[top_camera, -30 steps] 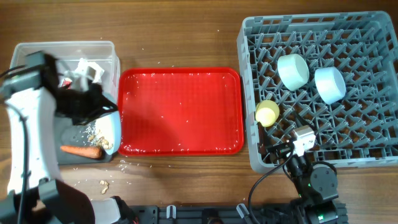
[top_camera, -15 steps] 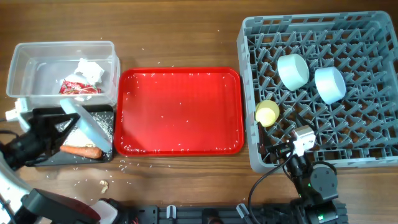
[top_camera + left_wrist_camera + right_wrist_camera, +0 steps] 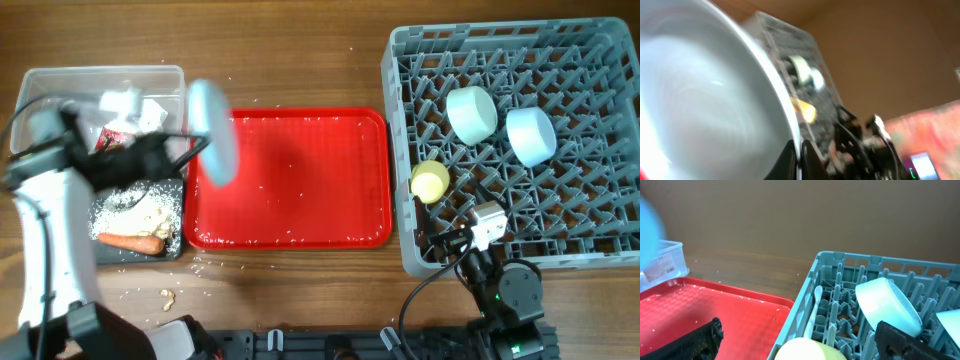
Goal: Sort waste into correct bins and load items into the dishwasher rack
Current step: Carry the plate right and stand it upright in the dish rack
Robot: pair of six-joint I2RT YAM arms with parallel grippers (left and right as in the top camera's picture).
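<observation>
I will move my left gripper to the right in the overhead view next, then lower it and release the plate (image 3: 213, 130), since the rack's far corner by the red tray is empty.
My left gripper (image 3: 188, 145) is shut on the rim of the pale blue plate (image 3: 213, 130) and holds it tilted on edge over the red tray's left end. In the left wrist view the plate (image 3: 705, 100) fills the left side, with the jaws (image 3: 800, 157) pinching its edge. The clear tub (image 3: 60, 85) holds the white tissue (image 3: 135, 105) and the red-and-silver wrapper (image 3: 115, 135). The black tray (image 3: 100, 215) holds beige crumbs (image 3: 145, 208) and the carrot (image 3: 130, 240). The grey rack (image 3: 560, 230) holds two bowls (image 3: 471, 113) (image 3: 530, 135), the yellow cup (image 3: 430, 182) and the white spoon (image 3: 815, 305). My right gripper (image 3: 802, 347) is open and empty at the rack's front left corner.
The flat red tray (image 3: 300, 180) lies between the bins and the rack, dusted with small crumbs. A few crumbs (image 3: 165, 298) lie on the wooden table in front of the black tray. My right arm's base (image 3: 505, 290) sits at the front right.
My left gripper has lifted the plate from its tilt over the black tray and swung it right, over the red tray's left end. A crumb pile now lies in the black tray.
</observation>
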